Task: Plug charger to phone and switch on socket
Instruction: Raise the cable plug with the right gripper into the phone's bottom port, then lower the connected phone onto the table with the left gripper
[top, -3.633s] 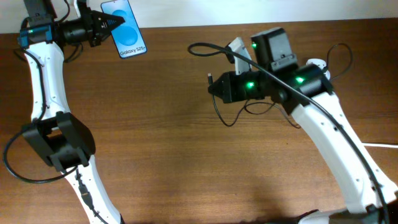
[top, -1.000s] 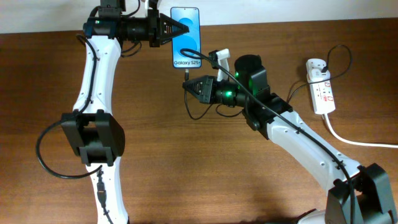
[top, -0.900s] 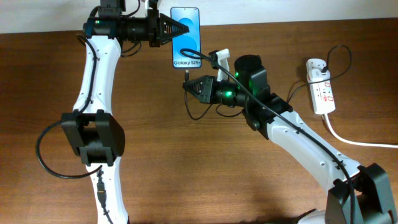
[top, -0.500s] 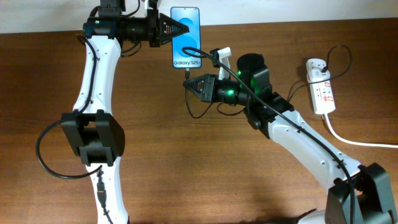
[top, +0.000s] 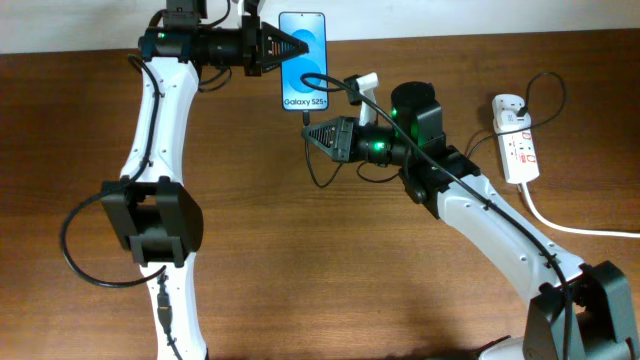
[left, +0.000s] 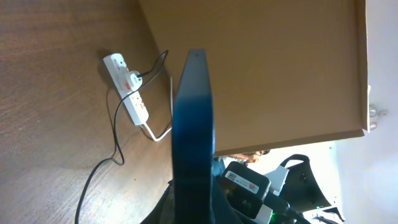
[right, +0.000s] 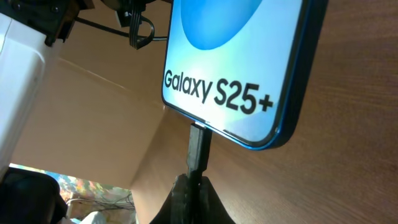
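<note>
My left gripper lowers to the bare wooden tabletop below it next and releases the phone, since the plug's end meets the phone's port.
My left gripper (top: 293, 47) is shut on the phone (top: 303, 63), gripping its side edge and holding it above the table, blue screen up with the text end toward the right arm. It shows edge-on in the left wrist view (left: 193, 124). My right gripper (top: 310, 132) is shut on the charger's black plug tip (right: 198, 146), which touches the phone's (right: 242, 62) bottom edge at the port. The thin black cable (top: 325, 170) curls under the right arm. The white socket (top: 515, 140) lies at the far right, also in the left wrist view (left: 127, 84).
The socket's thick white cord (top: 570, 225) trails off the right edge. A thin black lead (top: 540, 90) loops into the strip. Bare wooden table (top: 300, 270) fills the middle and front. The back table edge runs just behind the phone.
My left arm has shifted well to the right, my right arm slightly left. My right gripper has brought the plug tip up against the phone's bottom edge. Both grips are unchanged.
</note>
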